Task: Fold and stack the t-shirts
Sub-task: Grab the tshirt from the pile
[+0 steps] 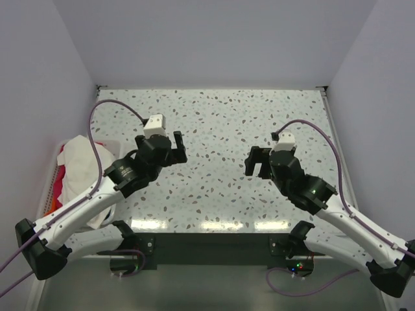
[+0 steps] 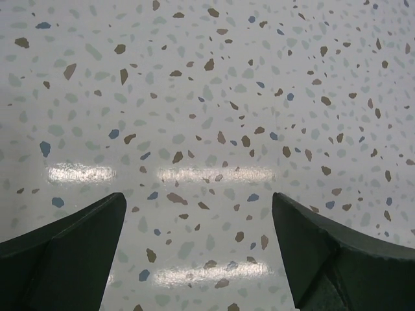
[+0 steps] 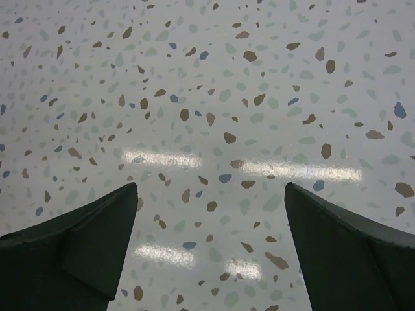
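I will next move my left gripper over the basket and down onto the white t-shirt's far part [image 1: 83, 154], because that part of the white t-shirt is to the gripper's left in the top view.
A crumpled white t-shirt [image 1: 83, 159] lies on top of a red one [image 1: 65, 183] in a white basket [image 1: 56, 150] at the table's left edge. My left gripper [image 1: 177, 148] is open and empty above the bare table, to the right of the basket. In the left wrist view its gripper [image 2: 200, 249] shows only speckled table between the fingers. My right gripper [image 1: 257, 163] is open and empty over the right half of the table. In the right wrist view its gripper [image 3: 211, 243] also holds nothing.
The speckled terrazzo table [image 1: 214, 123] is walled by white panels at the back and both sides. The arm bases and cables sit at the near edge.
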